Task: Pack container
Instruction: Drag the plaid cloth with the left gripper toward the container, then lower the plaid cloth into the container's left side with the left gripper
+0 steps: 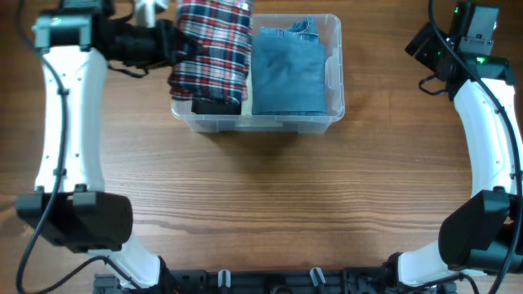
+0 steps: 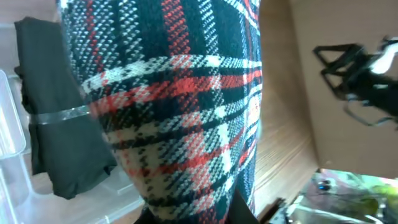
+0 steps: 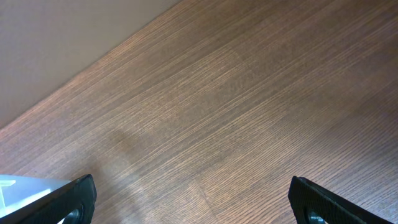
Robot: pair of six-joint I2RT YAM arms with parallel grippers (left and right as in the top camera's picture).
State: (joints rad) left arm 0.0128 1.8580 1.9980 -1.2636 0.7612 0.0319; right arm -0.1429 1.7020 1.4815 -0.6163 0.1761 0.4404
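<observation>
The plaid garment in my left gripper will come down next, onto the dark folded garment (image 1: 216,107) (image 2: 66,114) beside the blue jeans.
The clear plastic container (image 1: 260,122) stands at the back middle of the table. Folded blue jeans (image 1: 286,69) lie in its right half. A dark folded garment (image 1: 216,104) lies in its left half; it also shows in the left wrist view (image 2: 59,124). My left gripper (image 1: 176,45) is shut on a red, white and dark plaid garment (image 1: 214,49), held over the container's left half. The plaid (image 2: 180,106) fills the left wrist view and hides the fingers. My right gripper (image 3: 193,199) is open and empty over bare wood at the far right.
The wooden table (image 1: 261,196) spreads in front of the container. The right arm (image 1: 482,90) stands at the table's right edge. A corner of the container (image 3: 18,185) shows at the lower left of the right wrist view.
</observation>
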